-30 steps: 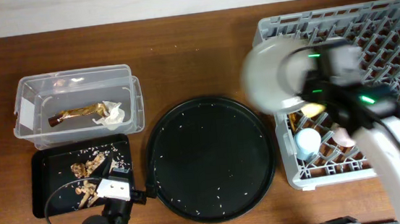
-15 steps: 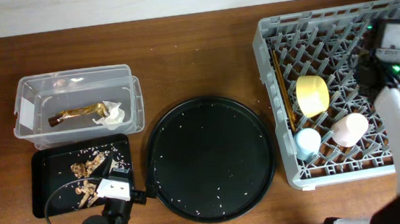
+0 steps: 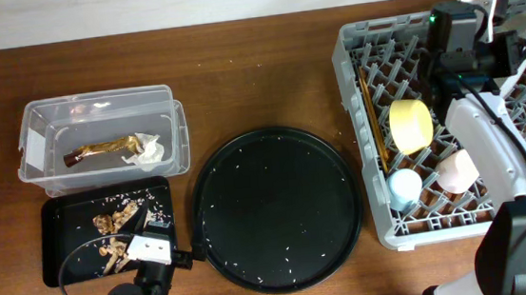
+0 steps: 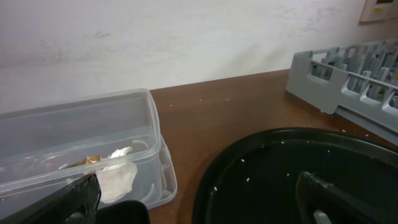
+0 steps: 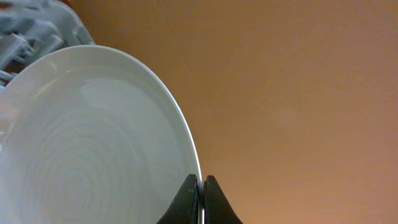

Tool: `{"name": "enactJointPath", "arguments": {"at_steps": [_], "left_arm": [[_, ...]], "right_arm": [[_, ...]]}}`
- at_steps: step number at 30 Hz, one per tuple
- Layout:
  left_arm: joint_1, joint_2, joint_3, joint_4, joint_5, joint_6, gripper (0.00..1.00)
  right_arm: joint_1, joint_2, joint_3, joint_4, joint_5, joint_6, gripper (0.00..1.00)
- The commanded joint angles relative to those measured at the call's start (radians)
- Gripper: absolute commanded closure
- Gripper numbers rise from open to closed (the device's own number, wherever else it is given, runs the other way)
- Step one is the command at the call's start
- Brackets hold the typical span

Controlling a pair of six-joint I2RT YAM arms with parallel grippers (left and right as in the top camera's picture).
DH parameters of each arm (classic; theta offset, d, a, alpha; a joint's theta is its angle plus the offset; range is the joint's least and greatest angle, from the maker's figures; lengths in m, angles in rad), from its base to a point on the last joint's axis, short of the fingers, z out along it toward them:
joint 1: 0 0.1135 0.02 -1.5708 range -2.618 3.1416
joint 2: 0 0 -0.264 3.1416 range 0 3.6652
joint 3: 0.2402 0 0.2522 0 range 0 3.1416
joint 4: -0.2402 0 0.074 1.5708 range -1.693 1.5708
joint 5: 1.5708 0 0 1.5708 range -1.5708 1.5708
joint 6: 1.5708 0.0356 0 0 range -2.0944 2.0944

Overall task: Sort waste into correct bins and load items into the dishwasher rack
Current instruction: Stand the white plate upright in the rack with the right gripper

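The white plate (image 3: 523,25) comes down in my right gripper between the pegs in the rack's far part (image 3: 510,80) next. The gripper then releases the plate's rim, since the plate is already on edge there.
My right gripper (image 5: 201,186) is shut on the rim of the white plate (image 5: 93,143). In the overhead view it (image 3: 471,36) holds the plate (image 3: 523,25) on edge above the far part of the grey dishwasher rack (image 3: 361,62). The rack holds the yellow bowl (image 3: 412,123), pink cup (image 3: 458,170), light blue cup (image 3: 403,189) and chopsticks (image 3: 370,109). The clear tub (image 3: 177,126) holds the wrapper (image 3: 101,148) and tissue (image 3: 147,152). The black rectangular tray (image 3: 62,251) holds food scraps (image 3: 115,220). My left gripper (image 3: 157,241) rests open and empty at that tray's near right corner.
The large round black tray (image 3: 276,208), dotted with rice grains, lies between the bins and the rack. In the left wrist view the tub (image 4: 81,143) is at the left, the round tray (image 4: 298,174) at the right, and the rack's corner (image 4: 348,74) behind.
My right arm has carried the plate from the rack's left edge over the rack to its far side and turned it on edge. The left arm has not moved.
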Motion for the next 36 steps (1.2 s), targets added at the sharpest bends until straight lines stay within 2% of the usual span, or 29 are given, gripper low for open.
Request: {"name": "enactJointPath", "arguments": {"at_steps": [1, 6, 11, 19, 20, 21, 23, 25, 28, 30, 35, 36], "left_arm": [[-0.005, -0.004, -0.009, 0.003, -0.008, 0.016, 0.00], [-0.005, -0.004, -0.009, 0.003, -0.008, 0.016, 0.00], [-0.005, -0.004, -0.009, 0.003, -0.008, 0.016, 0.00], [-0.005, -0.004, -0.009, 0.003, -0.008, 0.016, 0.00], [-0.005, -0.004, -0.009, 0.003, -0.008, 0.016, 0.00], [-0.005, -0.004, -0.009, 0.003, -0.008, 0.016, 0.00], [-0.005, -0.004, -0.009, 0.003, -0.008, 0.016, 0.00], [-0.005, -0.004, -0.009, 0.003, -0.008, 0.016, 0.01], [-0.005, -0.004, -0.009, 0.003, -0.008, 0.016, 0.00], [-0.005, -0.004, -0.009, 0.003, -0.008, 0.016, 0.01], [-0.005, -0.004, -0.009, 0.003, -0.008, 0.016, 0.00], [-0.005, -0.004, -0.009, 0.003, -0.008, 0.016, 0.01]], "right_arm": [[-0.026, -0.026, 0.011, 0.015, 0.038, -0.105, 0.96], [-0.026, -0.026, 0.006, -0.079, -0.077, -0.105, 0.96], [-0.012, -0.026, 0.001, -0.214, -0.305, -0.105, 0.96], [0.060, -0.024, -0.006, -0.237, -0.452, -0.105, 0.96], [0.060, -0.024, -0.006, -0.237, -0.449, -0.105, 0.89], [0.061, -0.026, -0.006, -0.240, -0.443, -0.104, 0.78], [0.073, -0.053, -0.002, -0.238, -0.423, -0.006, 0.55], [0.089, -0.108, -0.002, -0.231, -0.423, 0.064, 0.41], [0.145, -0.264, 0.002, -0.241, -0.419, 0.176, 0.28], [0.201, -0.362, 0.002, -0.285, -0.423, 0.222, 0.25], [0.454, -0.596, 0.002, -0.635, -0.445, 0.437, 0.20], [0.539, -0.657, 0.002, -0.725, -0.504, 0.505, 0.09]]}}
